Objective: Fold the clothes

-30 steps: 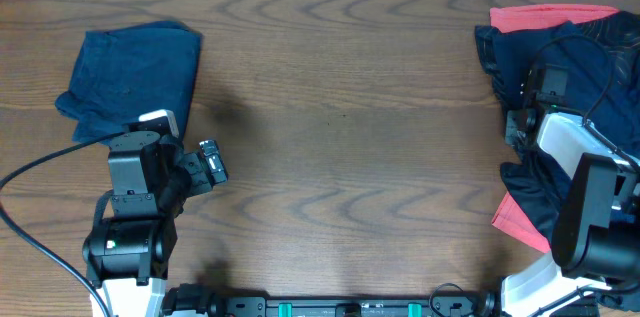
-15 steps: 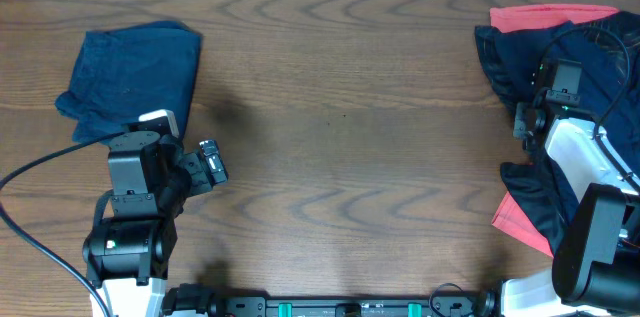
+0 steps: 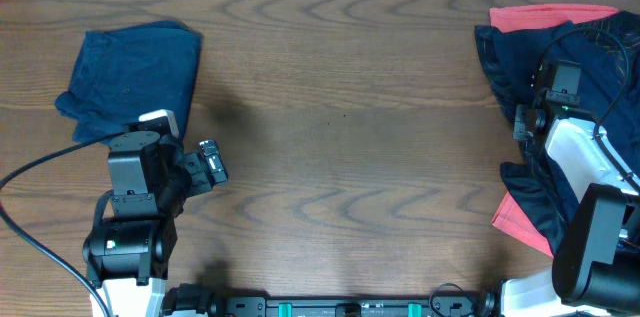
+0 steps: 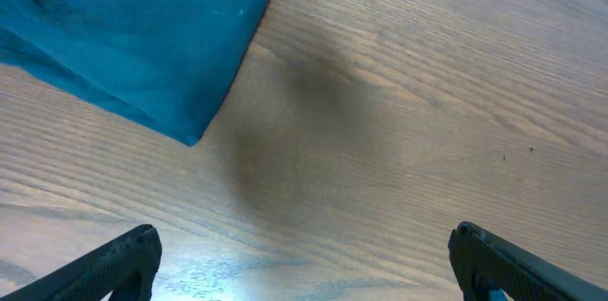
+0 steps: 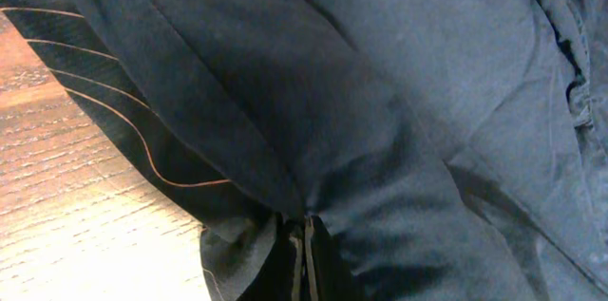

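The right gripper will next lift off the heap's edge toward the bare middle while still shut and only then open, because the heap's side toward the bare middle of the table (image 3: 370, 137) is clear.
A folded blue garment (image 3: 130, 77) lies at the far left of the table; its corner shows in the left wrist view (image 4: 133, 45). My left gripper (image 3: 210, 162) is open and empty above bare wood, right of that garment; its fingertips (image 4: 304, 268) stand wide apart. A heap of dark navy clothes (image 3: 520, 62) with a red piece (image 3: 550, 17) lies at the far right. My right gripper (image 3: 522, 122) is shut on a fold of dark navy fabric (image 5: 313, 149) at the heap's left edge, its fingers (image 5: 302, 253) pinched together.
Another red piece (image 3: 515, 219) sticks out under the navy heap near the right front. A black cable (image 3: 35, 172) runs from the left arm to the table's left edge. The wooden table (image 3: 340, 127) spans the middle.
My right gripper has risen a little straight up at the heap's left edge, with the navy fabric pinched. Little changed in the last half second. The left arm has not moved.
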Robot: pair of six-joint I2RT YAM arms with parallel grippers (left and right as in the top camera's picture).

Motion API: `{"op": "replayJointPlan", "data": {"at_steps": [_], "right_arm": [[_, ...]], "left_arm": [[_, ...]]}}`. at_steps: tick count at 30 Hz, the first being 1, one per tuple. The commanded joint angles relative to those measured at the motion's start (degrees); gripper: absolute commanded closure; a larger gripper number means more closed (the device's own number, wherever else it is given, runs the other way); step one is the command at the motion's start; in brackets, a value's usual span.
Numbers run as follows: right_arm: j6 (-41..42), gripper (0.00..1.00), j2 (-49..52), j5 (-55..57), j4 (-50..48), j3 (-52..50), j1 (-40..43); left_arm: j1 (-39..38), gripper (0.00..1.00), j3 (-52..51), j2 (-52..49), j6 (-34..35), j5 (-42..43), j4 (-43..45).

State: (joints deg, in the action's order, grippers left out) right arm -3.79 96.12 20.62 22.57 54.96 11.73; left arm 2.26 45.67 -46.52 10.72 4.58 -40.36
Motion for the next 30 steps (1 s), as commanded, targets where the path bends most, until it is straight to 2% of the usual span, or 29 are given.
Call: {"op": "replayJointPlan", "data": {"at_steps": [1,7,13,20,22,25,28,30], "right_arm": [[0.07,0.99,-0.59,-0.22,0.17,0.63,1.01],[-2.29,0.99,-4.11,-8.5,4.2,2.54,-0.61],[-6.14,0.99,-13.73,-21.16,12.11,7.93,-9.57],[-3.91,0.99,-14.51,-21.62,16.72,7.98,-24.33],[-2.19,0.99,-13.05,-16.9,16.59,7.98,-27.1],[7.19,0.9,-10.64,0.26,16.74,7.98,-28.13],[11.82,0.61,-9.4,9.09,16.92,7.98,-26.6],[11.91,0.55,-8.79,10.54,16.83,7.98,-24.57]], "left_arm": [[0.28,0.02,0.9,-0.15,0.55,0.61,-0.09],[0.31,0.02,0.9,-0.15,0.55,0.61,-0.09],[0.28,0.02,0.9,-0.15,0.55,0.61,-0.07],[0.28,0.02,0.9,-0.15,0.55,0.61,-0.07],[0.31,0.02,0.9,-0.15,0.55,0.61,-0.09],[0.28,0.02,0.9,-0.15,0.57,0.61,-0.09],[0.31,0.02,0.9,-0.15,0.57,0.61,-0.11],[0.31,0.02,0.9,-0.15,0.55,0.61,-0.09]]}}
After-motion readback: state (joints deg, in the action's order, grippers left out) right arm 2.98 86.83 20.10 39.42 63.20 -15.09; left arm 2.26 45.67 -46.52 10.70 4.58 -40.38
